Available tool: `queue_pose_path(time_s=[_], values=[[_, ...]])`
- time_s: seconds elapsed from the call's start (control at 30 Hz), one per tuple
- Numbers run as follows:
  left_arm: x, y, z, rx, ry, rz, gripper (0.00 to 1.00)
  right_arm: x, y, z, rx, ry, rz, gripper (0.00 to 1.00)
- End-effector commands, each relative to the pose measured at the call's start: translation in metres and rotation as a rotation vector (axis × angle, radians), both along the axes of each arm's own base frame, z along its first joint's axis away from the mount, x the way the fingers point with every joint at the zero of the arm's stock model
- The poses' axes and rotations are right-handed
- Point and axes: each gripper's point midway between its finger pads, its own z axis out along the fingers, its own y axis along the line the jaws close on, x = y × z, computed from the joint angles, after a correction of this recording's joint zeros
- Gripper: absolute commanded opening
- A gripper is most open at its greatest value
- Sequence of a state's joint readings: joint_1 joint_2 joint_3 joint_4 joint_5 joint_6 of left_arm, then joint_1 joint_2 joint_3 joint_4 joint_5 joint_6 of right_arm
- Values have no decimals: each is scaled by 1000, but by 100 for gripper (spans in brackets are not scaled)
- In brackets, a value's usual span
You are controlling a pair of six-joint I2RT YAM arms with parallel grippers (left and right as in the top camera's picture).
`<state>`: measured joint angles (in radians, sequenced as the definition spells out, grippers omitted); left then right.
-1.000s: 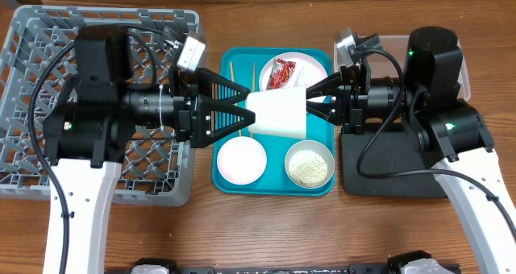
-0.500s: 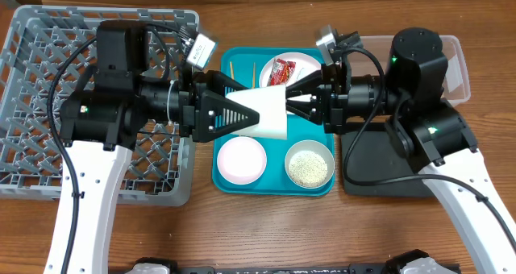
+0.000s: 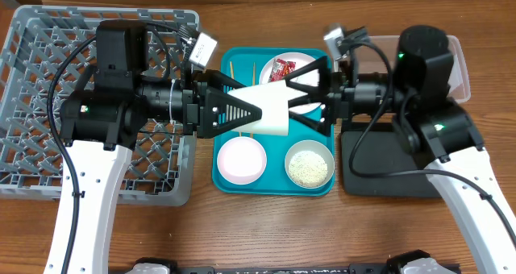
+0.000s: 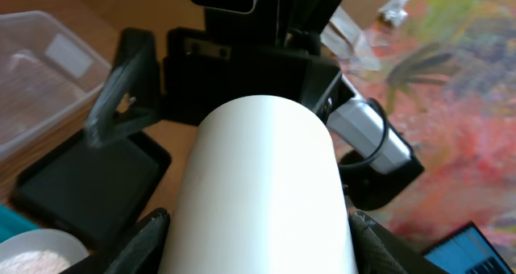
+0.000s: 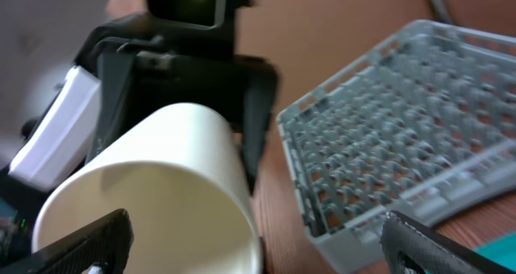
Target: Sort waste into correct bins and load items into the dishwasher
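Observation:
My left gripper swings down and to its left in the overhead view to the rack's empty near corner (image 3: pixel 161 176) next. It tips the cup (image 3: pixel 272 113) opening down, lowers and releases it.
A white cup (image 3: pixel 272 113) lies on its side in the air above the teal tray (image 3: pixel 222 180). My left gripper (image 3: pixel 255 110) is shut on its base end, with a finger (image 4: pixel 150 235) against each side of the cup (image 4: pixel 258 177). My right gripper (image 3: pixel 305 99) stands open, its fingers (image 5: pixel 90 243) spread wide of the cup's mouth (image 5: pixel 145 201). On the tray sit a plate (image 3: pixel 306 64) with the red-and-white wrapper (image 3: pixel 282 69), a pinkish bowl (image 3: pixel 241 159), a bowl of white grains (image 3: pixel 310 164) and chopsticks (image 3: pixel 230 68). The grey dishwasher rack (image 3: pixel 40 56) is at the left.
The black tray (image 3: pixel 387 173) lies right of the teal tray, under my right arm. The clear tub (image 3: pixel 465 64) stands at the back right. Both arms reach over the middle of the wooden table. The rack (image 5: pixel 403 121) fills the right of the right wrist view.
My right gripper has opened and let go of the cup's rim. My left gripper has closed in on the cup's base and now carries it. The cup has shifted slightly left.

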<state>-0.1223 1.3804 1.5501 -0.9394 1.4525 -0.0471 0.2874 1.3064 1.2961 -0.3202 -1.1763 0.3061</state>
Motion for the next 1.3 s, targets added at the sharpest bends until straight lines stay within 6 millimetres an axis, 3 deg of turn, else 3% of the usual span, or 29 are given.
queue_pose_path(time_s=[0.0,0.1,0.27,0.43,0.6,0.7,0.83,1.07,1.27], values=[[25,11,-16,126,25,169,40,20,-23,-7,-33,73,-121,100],[44,32,-40,274,89,357,41,33,-40,-32,-102,204,-240,100],[55,97,-86,577,259,720,40,44,-73,-95,-326,425,-502,100],[24,186,-137,984,500,1084,36,37,-96,-129,-481,525,-623,100],[-11,243,-154,1266,650,1329,37,36,-97,-131,-489,530,-629,100],[-23,259,-169,1358,712,1404,42,37,-97,-131,-488,527,-630,100],[-23,261,-196,1382,758,1395,43,37,-97,-131,-488,529,-629,100],[-8,245,-250,1324,785,1295,41,36,-97,-131,-490,532,-629,100],[1,246,-279,1354,761,1257,48,34,-98,-133,-495,542,-627,100]])
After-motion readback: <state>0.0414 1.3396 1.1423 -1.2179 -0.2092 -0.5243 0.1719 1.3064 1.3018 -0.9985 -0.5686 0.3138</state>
